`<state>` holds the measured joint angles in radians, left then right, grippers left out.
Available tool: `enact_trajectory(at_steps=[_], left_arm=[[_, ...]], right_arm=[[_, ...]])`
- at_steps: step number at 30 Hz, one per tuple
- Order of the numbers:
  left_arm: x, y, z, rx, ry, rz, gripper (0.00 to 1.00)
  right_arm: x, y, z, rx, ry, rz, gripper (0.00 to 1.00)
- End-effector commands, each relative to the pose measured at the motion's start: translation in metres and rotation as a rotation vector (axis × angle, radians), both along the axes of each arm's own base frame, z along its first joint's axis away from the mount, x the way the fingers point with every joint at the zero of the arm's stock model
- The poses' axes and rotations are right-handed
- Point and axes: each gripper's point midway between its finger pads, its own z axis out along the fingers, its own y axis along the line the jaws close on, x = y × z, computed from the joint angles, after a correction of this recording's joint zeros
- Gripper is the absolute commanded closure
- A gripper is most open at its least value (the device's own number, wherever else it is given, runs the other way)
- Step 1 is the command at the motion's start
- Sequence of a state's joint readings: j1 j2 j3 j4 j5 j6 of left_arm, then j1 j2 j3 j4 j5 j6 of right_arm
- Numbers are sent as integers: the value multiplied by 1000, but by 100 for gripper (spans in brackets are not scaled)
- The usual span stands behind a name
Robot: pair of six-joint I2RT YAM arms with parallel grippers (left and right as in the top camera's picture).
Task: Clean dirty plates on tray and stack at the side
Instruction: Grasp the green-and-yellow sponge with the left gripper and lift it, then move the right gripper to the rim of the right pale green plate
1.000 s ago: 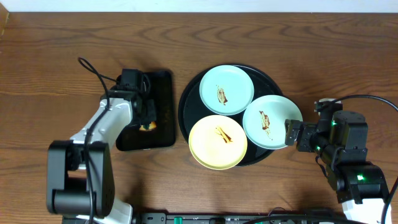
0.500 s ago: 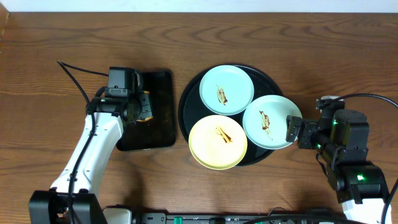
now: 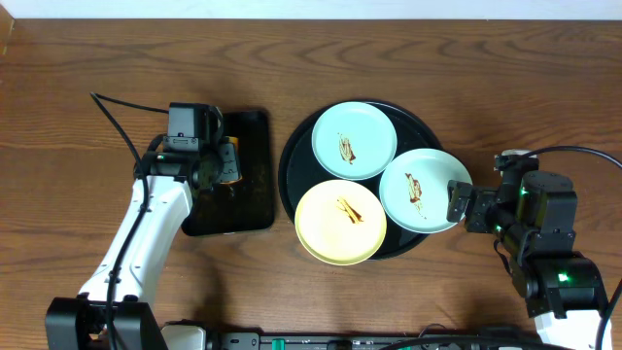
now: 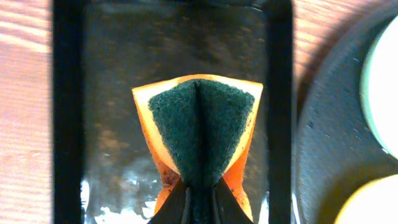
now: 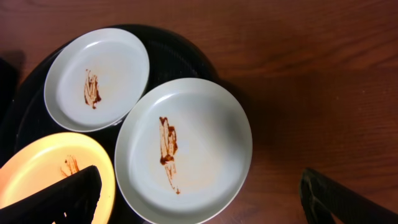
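Observation:
I will lower my right gripper next, to the rim of the blue-green plate closest to it, because that rim juts past the round tray (image 3: 290,156).
Three smeared plates lie on the round black tray (image 3: 290,156): a blue-green one at the back (image 3: 354,140), a blue-green one at the right (image 3: 420,190) and a yellow one in front (image 3: 340,222). My left gripper (image 3: 224,163) is shut on an orange sponge with a green pad (image 4: 200,130), folded between the fingers (image 4: 200,202) above the rectangular tray. My right gripper (image 3: 457,204) is open and empty at the right plate's edge. In the right wrist view its fingers (image 5: 202,202) straddle that plate (image 5: 186,149); the back plate (image 5: 99,78) and the yellow plate (image 5: 43,168) also show.
The smaller rectangular black tray (image 3: 248,209) lies left of the round tray, wet and glossy in the left wrist view (image 4: 112,74). The round tray's rim (image 4: 329,143) shows at that view's right. Bare wooden table (image 3: 544,87) surrounds both trays.
My left arm has lifted the sponge from the near part of the rectangular tray and drawn back toward its far left. The right arm has barely moved.

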<state>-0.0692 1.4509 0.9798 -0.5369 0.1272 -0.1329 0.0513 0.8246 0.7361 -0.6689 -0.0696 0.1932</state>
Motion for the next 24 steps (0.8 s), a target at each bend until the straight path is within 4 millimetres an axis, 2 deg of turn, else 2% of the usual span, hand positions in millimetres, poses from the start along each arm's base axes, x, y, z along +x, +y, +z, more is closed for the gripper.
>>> enact_trajectory(at_steps=[1,9,11,15,18,20,24], left_arm=[[1,-13,9,-45,-28,-75,93],[9,-13,13,-18,-72,-123,93],[10,-13,14,-9,-77,-140,93],[9,-13,13,-9,-74,-140,93],[8,-13,13,-9,-70,-139,92],[7,-13,12,-9,-67,-139,92],[6,-12,11,-12,-58,-133,93]], right_arm=[[3,-3,10,-13,-24,-10,1],[3,-6,10,-24,-25,-22,1],[3,-12,9,-47,-22,-47,1],[1,-36,3,-119,5,-172,1],[5,-31,-8,-102,46,-148,2],[9,-25,-17,-82,80,-123,6],[17,-27,-41,-92,163,-141,14]])
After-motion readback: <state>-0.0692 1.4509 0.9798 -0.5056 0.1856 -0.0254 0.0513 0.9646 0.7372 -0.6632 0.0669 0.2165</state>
